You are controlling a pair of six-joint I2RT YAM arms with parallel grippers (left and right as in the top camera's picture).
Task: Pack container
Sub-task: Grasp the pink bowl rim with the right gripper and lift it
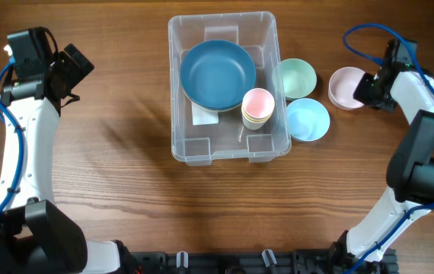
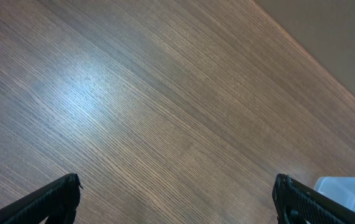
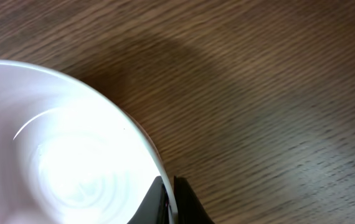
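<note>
My right gripper will next lift the pink bowl (image 1: pixel 345 86) over the container's side, then go down and let go of it in the container's near corner by the white label (image 1: pixel 205 135), because it's empty.
The clear plastic container (image 1: pixel 194 148) stands at the table's middle back. In it lie a dark blue bowl (image 1: pixel 217 72) and a stack of small cups, pink on top (image 1: pixel 258 104). A green bowl (image 1: pixel 296 76) and a light blue bowl (image 1: pixel 308 119) sit just right of it. My right gripper (image 1: pixel 366 87) is shut on the rim of a pink bowl (image 1: pixel 345 86), one finger inside and one outside (image 3: pixel 170 198); the bowl fills the left of the right wrist view (image 3: pixel 59 155). My left gripper (image 2: pixel 176 196) is open and empty over bare wood at the far left (image 1: pixel 68 65).
The table's far edge shows at the top right of the left wrist view (image 2: pixel 327 56). A pale corner of the container (image 2: pixel 349 190) shows at the lower right of that view. A white label (image 1: pixel 203 116) lies on the container's floor.
</note>
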